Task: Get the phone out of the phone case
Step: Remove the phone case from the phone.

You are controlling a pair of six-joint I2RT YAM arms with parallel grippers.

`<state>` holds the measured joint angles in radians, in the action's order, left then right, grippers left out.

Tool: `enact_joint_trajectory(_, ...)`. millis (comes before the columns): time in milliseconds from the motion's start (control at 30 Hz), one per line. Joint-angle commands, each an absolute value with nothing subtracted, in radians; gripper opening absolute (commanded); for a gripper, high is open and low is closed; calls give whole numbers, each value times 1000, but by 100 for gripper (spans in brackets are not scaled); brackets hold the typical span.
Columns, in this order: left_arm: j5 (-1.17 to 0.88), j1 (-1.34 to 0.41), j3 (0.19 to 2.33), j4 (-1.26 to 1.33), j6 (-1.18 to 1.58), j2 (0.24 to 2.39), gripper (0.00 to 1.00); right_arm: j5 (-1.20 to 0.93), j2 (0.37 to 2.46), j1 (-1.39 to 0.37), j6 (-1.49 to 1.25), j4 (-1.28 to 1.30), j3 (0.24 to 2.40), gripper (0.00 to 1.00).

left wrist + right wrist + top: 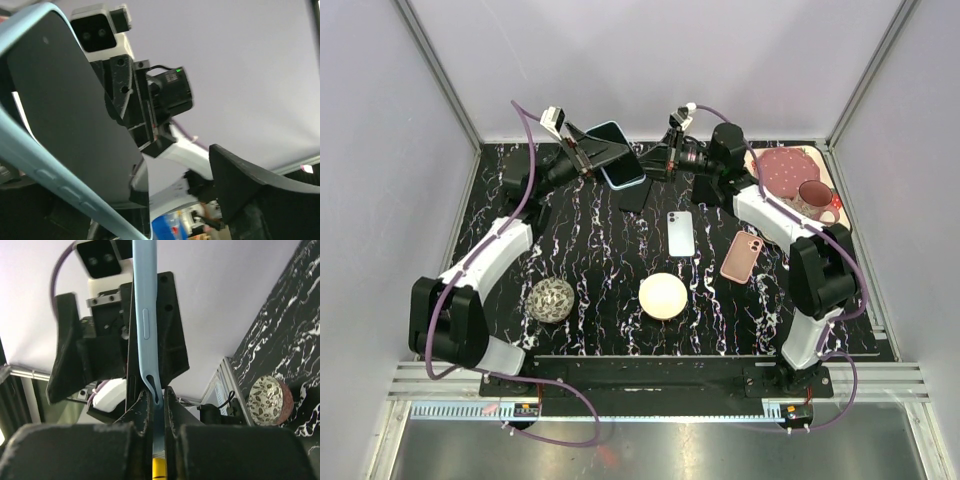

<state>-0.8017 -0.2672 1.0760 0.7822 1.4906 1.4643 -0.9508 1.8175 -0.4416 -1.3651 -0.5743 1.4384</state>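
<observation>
Next, the right gripper moves down and back to release the phone, since the bare tabletop [621, 246] beside the pale phone lies below the gripper, toward my base.
A phone with a dark screen [60, 100] sits in a light blue case [617, 152] and is held up in the air at the back of the table. My right gripper [156, 405] is shut on the edge of the blue case [145, 315]; in the top view it [662, 158] is just right of the phone. My left gripper [588, 150] is open around the phone. The screen lies toward one side, and the other finger [240, 180] stands well apart from it. The case rim [30, 160] runs along the lower left of the left wrist view.
On the black marbled table [590, 250] lie a pale phone [680, 233], a pink phone case [742, 256], a cream disc [663, 296] and a leopard-patterned round object [551, 299]. A pink plate [782, 168] with a mug [815, 200] is at the back right.
</observation>
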Motion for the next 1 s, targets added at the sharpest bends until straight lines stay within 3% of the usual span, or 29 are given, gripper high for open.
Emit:
enact_joint_trajectory(0,-951,-334,1114,465,1197,1298,89,-790,1838,-479,-1322,-456,1390,0)
enact_joint_trajectory(133,-856,-292,1161,143,952,1244,99,-772,1833,-477,-1302,-443,1358,0)
enact_joint_trajectory(267,-776,-227,1203,-128,798,1207,99,-744,1824,-477,-1250,-393,1354,0)
enact_joint_trajectory(400,-713,-106,1163,-312,732,1157,99,-633,1781,-480,-1074,-139,1397,0)
enact_joint_trajectory(667,-451,-2,1101,-475,647,1091,99,-421,1770,-537,-793,149,1485,0)
enact_joint_trajectory(967,-322,-2,1054,-526,657,1092,99,113,1919,-787,-500,429,1670,0)
